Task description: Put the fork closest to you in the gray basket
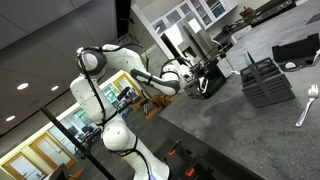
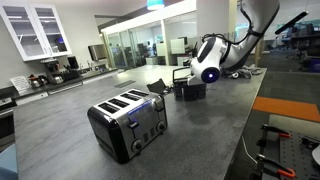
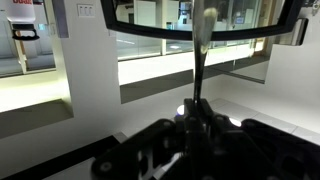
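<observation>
My gripper lowers the slim silver fork still in its fingers toward the dark charcoal basket (image 2: 191,91) below next and releases it there.
In the wrist view my gripper (image 3: 196,112) is shut on the slim silver fork (image 3: 201,55), whose thin stem sticks straight out from the jaws to a blurred end. In exterior view 1 the gripper (image 1: 193,73) (image 2: 193,70) hangs to the left of the dark charcoal basket (image 1: 264,85) (image 2: 191,91) on the grey counter. The fork is too small to make out in the exterior views. The basket's dark handle shows in the wrist view.
A larger silver utensil (image 1: 307,104) lies beyond the basket on the counter. A chrome toaster (image 2: 128,122) stands on the counter in front of the basket. A dark tray (image 1: 295,49) sits further back.
</observation>
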`<state>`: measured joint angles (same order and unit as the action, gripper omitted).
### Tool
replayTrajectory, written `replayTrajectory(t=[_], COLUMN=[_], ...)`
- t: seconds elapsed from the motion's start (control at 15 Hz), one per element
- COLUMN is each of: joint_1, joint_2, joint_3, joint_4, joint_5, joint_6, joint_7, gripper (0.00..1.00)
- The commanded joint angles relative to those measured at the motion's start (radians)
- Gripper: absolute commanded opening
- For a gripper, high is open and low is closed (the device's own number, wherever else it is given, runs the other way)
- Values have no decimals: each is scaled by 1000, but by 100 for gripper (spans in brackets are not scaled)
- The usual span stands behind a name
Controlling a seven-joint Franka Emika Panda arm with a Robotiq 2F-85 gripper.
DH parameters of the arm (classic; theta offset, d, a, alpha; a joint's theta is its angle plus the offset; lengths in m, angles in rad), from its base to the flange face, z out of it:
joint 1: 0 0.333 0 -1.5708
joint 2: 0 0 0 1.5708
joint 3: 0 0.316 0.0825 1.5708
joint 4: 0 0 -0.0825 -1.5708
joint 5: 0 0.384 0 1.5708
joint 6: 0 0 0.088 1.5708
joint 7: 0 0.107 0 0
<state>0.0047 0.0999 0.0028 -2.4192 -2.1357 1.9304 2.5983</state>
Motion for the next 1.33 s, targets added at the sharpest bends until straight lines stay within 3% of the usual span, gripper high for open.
replayTrajectory(t=[0.0,0.2,0.27,0.6,1.13,1.27], joint_1=[-18,-28,-89,-232,-508,-576], joint_2=[71,125,144,237,396,433], joint_3=[0,3,62,205,496,568], joint_4=[59,89,97,137,143,132], joint_5=[-10,-7,-14,-44,-149,-182], joint_6=[-2,-5,-17,-76,-258,-321], joint_7=[0,0,0,0,0,0], gripper=[2,2,2,2,2,32])
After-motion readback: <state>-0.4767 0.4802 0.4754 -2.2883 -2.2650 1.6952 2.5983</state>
